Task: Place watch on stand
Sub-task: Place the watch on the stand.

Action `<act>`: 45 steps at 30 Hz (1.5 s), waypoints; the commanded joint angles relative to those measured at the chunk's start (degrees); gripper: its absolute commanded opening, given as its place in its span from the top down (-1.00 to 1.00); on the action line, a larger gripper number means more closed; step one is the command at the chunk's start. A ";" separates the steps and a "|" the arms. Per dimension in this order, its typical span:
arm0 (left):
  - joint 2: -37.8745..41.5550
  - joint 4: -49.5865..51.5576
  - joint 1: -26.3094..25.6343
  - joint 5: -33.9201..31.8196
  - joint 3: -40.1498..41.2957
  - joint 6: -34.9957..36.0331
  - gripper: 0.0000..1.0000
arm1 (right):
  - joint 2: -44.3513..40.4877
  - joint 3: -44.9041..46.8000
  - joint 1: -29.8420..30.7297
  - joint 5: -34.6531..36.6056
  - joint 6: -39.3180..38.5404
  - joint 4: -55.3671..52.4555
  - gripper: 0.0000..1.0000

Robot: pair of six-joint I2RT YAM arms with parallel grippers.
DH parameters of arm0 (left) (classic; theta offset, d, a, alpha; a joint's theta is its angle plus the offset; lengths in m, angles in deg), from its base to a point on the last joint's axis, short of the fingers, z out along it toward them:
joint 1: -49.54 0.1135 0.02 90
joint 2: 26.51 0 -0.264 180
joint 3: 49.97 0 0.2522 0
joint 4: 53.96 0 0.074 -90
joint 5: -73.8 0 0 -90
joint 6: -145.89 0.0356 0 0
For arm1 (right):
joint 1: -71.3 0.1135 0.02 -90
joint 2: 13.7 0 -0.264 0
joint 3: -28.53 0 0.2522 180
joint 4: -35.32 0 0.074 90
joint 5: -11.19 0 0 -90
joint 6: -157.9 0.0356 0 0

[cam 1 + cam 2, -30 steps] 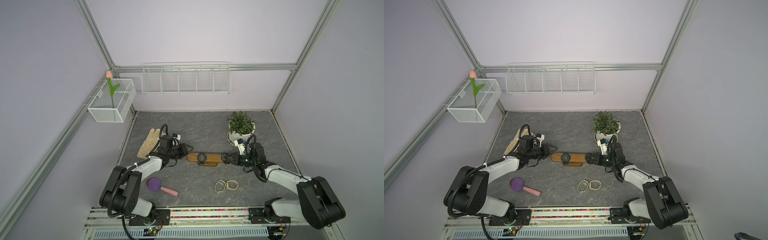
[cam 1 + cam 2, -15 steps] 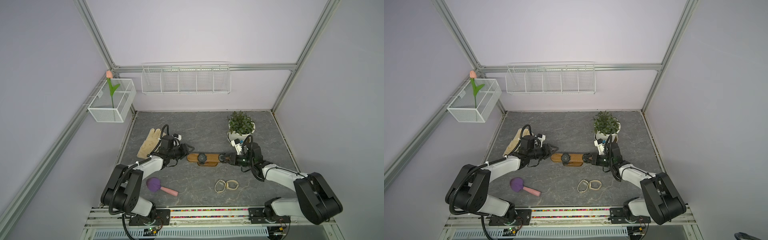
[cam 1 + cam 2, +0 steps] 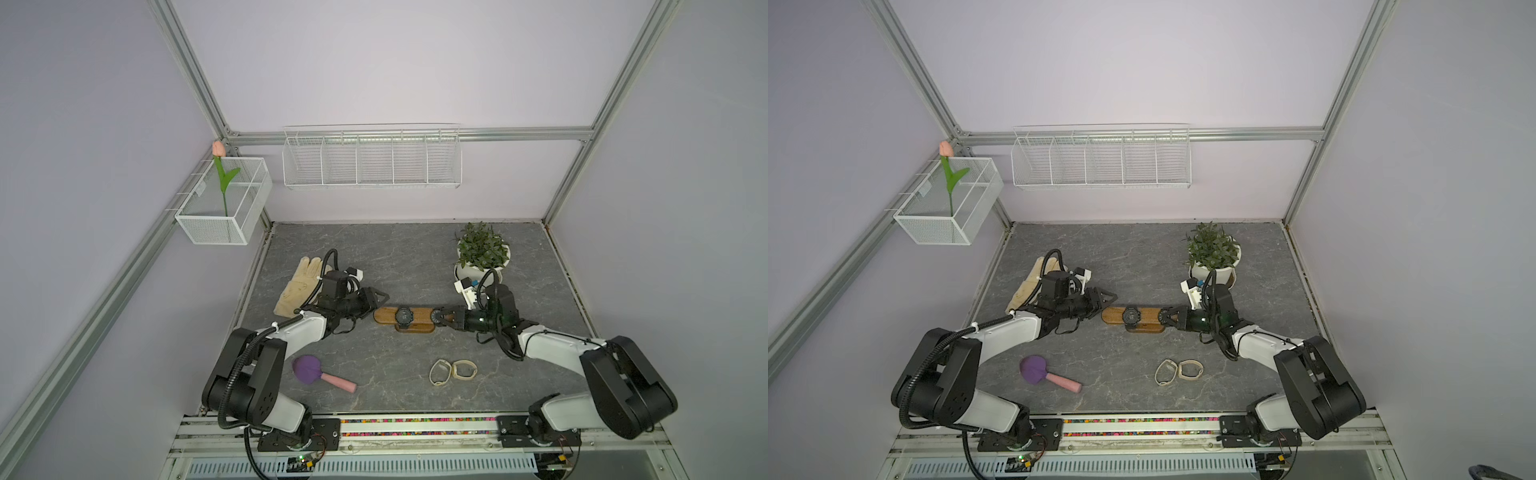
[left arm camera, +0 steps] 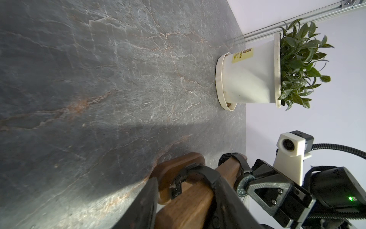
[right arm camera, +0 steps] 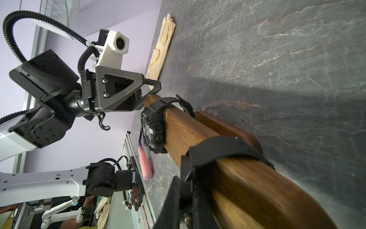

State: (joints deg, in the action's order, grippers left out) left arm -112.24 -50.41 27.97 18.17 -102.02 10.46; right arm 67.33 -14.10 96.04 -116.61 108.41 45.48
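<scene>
Bare wood (image 3: 421, 314) (image 5: 186, 131) beside the middle watch is ahead of the fingers, so my right gripper needs to slide along the stand's bar toward the middle watch next and let go of its watch's strap.
The wooden stand (image 3: 384, 315) (image 3: 1148, 318) lies across the middle of the table. One black watch (image 3: 403, 316) (image 5: 153, 126) is strapped around its middle. Another black watch (image 3: 436, 316) (image 4: 244, 185) sits on the stand's right end, its strap (image 5: 217, 146) looped round the bar. My right gripper (image 3: 444, 322) (image 5: 182, 190) is shut on that watch. My left gripper (image 3: 374, 305) (image 4: 184, 198) holds the stand's left end, one finger over the bar (image 4: 194, 198) and one under it.
A beige glove (image 3: 297, 286) lies behind my left arm. A potted plant (image 3: 482, 253) stands at the back right, close behind my right wrist. A purple-headed pink stick (image 3: 320, 372) and two beige bands (image 3: 453, 371) lie near the front edge.
My right arm has moved a little to the left along the stand with the watch in its grip. The left gripper has stayed on the stand's left end.
</scene>
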 commanded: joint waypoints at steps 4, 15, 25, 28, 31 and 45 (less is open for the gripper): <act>-0.93 -0.77 -0.55 0.39 -1.62 -0.45 0.00 | 2.17 -1.76 1.64 0.27 1.09 1.31 0.86; -1.03 -0.61 -0.67 0.35 -1.80 -0.39 0.00 | 5.46 -3.63 3.27 0.04 2.45 4.09 0.86; -1.60 -0.70 -0.74 0.52 -2.19 -0.37 0.01 | 8.31 -5.06 4.51 -0.26 3.98 6.81 0.86; -1.58 -0.60 -0.74 0.60 -2.32 -0.37 0.01 | 9.31 -5.80 4.81 -0.43 4.46 7.41 0.86; -1.74 -0.58 -0.76 0.61 -2.41 -0.28 0.01 | 10.03 -6.44 5.29 -0.51 4.67 7.89 0.86; -2.32 -0.68 -0.82 0.79 -2.76 -0.35 0.01 | 11.22 -6.95 6.25 0.12 4.92 7.97 0.79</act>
State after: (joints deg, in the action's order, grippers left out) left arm -114.12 -50.46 27.56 18.39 -103.00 10.46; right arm 77.49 -20.52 101.89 -117.05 112.47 52.73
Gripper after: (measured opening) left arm 0.493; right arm 0.109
